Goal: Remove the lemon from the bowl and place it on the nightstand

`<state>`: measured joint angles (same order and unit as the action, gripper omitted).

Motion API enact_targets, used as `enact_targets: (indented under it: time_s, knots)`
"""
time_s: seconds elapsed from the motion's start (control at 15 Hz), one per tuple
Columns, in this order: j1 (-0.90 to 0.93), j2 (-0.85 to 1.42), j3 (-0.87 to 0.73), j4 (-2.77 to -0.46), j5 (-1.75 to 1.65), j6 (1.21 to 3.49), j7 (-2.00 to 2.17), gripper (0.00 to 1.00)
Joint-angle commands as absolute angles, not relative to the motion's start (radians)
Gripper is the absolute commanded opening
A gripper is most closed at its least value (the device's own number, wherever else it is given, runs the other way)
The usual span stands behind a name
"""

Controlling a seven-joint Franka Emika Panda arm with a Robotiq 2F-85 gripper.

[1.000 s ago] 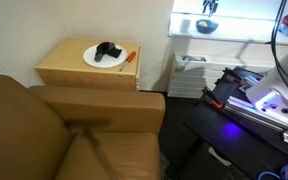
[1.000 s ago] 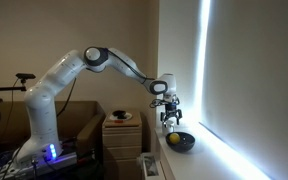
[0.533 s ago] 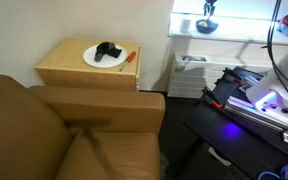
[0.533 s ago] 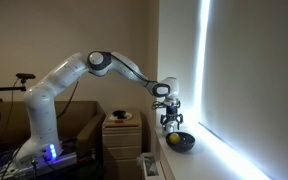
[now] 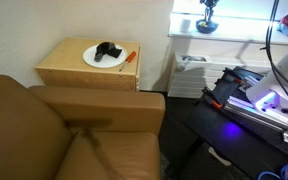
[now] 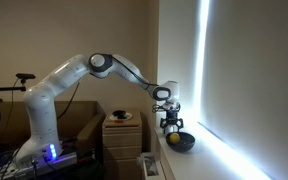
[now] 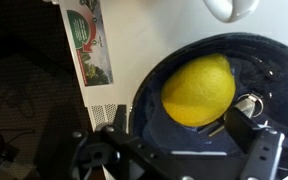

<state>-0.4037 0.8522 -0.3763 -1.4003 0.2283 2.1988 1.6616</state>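
Observation:
My gripper next centers over the yellow lemon, as it sits nearer one open finger than the other, then lowers into the bowl (image 6: 182,143) and closes.
The yellow lemon (image 7: 198,90) lies in the dark blue bowl (image 7: 150,112) on a white shelf. In the wrist view my gripper (image 7: 184,130) is open just above the bowl, one finger on each side of the lemon's near part. In an exterior view the gripper (image 6: 172,127) hangs right over the bowl (image 6: 182,143) and the lemon (image 6: 172,139). The tan nightstand (image 5: 64,68) stands beside the shelf and shows in both exterior views (image 6: 124,138).
On the nightstand is a white plate (image 5: 92,59) with a black object (image 5: 107,50), and an orange stick (image 5: 130,56) beside it. A brown leather armchair (image 5: 74,140) is in front. The white shelf (image 5: 234,35) meets the wall and window.
My gripper has moved down a little towards the bowl and the lemon. The jaws stay open.

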Motion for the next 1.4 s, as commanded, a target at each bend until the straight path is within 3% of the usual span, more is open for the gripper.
enact_targets:
  time_s: [0.0, 1.33]
  knots:
    - [-0.442, 0.874, -0.346, -1.354, 0.27, 2.183, 1.714, 1.0]
    - [-0.529, 1.016, -0.296, -1.138, 0.305, 2.076, 1.928, 1.0]
